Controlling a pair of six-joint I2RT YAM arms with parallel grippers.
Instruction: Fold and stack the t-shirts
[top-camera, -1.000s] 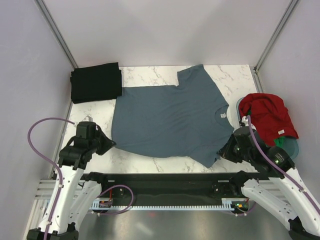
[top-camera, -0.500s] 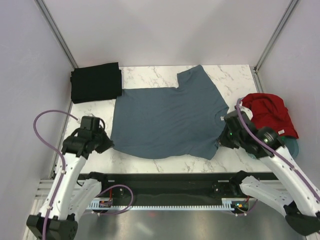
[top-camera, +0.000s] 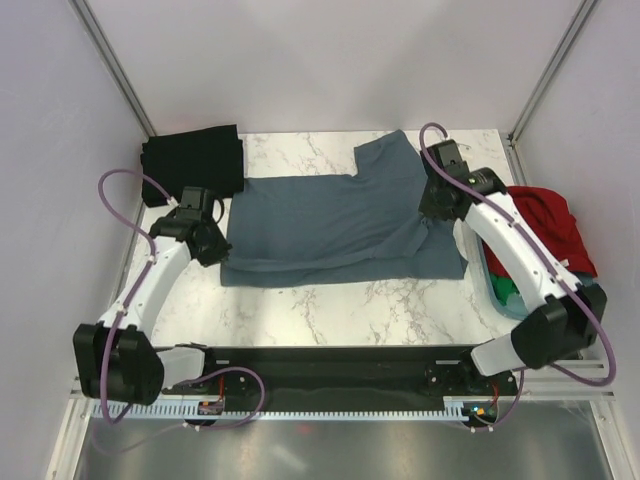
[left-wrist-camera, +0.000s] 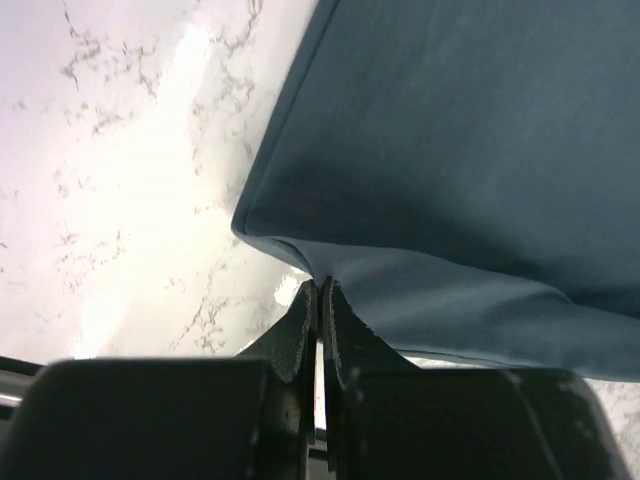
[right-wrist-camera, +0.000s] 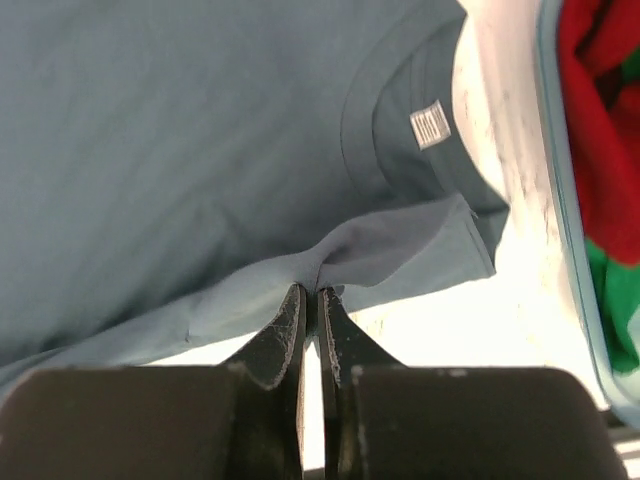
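Note:
My right gripper draws the held cloth outward next and releases it over the flat cloth (top-camera: 411, 192) (right-wrist-camera: 308, 190) beside the collar, as that lies outward of the gripper.
The slate blue-grey t-shirt (top-camera: 330, 215) lies spread across the marble table (top-camera: 330, 300), its near half lifted and doubled back over the far half. My left gripper (top-camera: 222, 250) is shut on the shirt's near-left hem corner (left-wrist-camera: 318, 270). My right gripper (top-camera: 432, 210) is shut on the cloth near the sleeve, below the collar label (right-wrist-camera: 430, 124). A black t-shirt (top-camera: 192, 163) lies folded at the far left corner. The red t-shirt (top-camera: 545, 228) and a bit of green t-shirt (top-camera: 507, 293) sit in the tub on the right.
The pale blue plastic tub (top-camera: 482, 262) stands at the table's right edge, close under my right arm. White walls close in the table on three sides. A black rail (top-camera: 320, 365) runs along the near edge.
Both grippers have carried the shirt's near edge up and away from me, folding it over the far half. The right arm has swung far forward, past the tub.

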